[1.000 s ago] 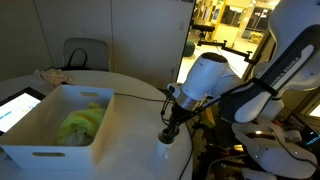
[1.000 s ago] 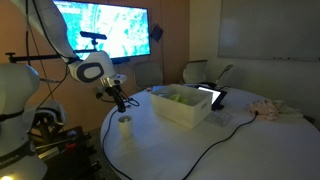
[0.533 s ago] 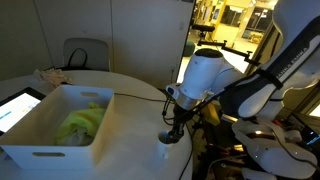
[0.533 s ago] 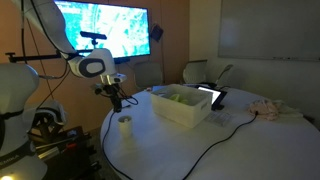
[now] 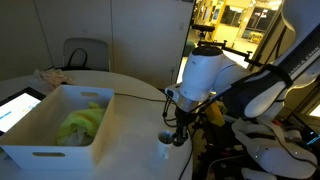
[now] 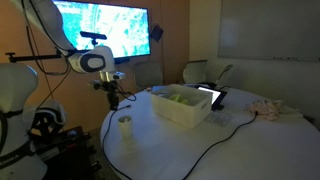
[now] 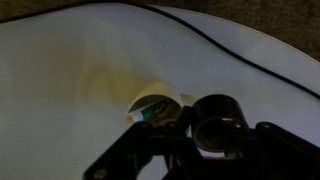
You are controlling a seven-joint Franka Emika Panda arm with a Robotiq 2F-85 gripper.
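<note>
The small dark cylinder (image 7: 216,124) is still hanging beside the white cup's rim, so the gripper will next carry it sideways over the white cup's opening (image 7: 153,104) to release it.
My gripper (image 7: 207,140) is shut on a small dark cylinder (image 7: 216,124), seen end-on between the dark fingers in the wrist view. Just beside it on the white table (image 7: 70,60) stands a small white cup (image 7: 152,103) with a white-and-green thing inside. In both exterior views the gripper (image 5: 179,129) (image 6: 112,98) hangs at the table's edge, slightly above and beside the cup (image 5: 165,146) (image 6: 125,124). Whether the cylinder touches the cup I cannot tell.
A white bin (image 5: 40,140) (image 6: 185,112) holding yellow-green cloth (image 5: 82,122) sits mid-table. A black cable (image 7: 240,55) (image 5: 140,97) runs across the top. A tablet (image 5: 14,108) (image 6: 214,97), a crumpled cloth (image 5: 52,76) (image 6: 270,110) and a chair (image 5: 85,52) lie beyond.
The gripper has drifted a little outward toward the table's edge, still shut on the dark cylinder. The cup and bin have not moved.
</note>
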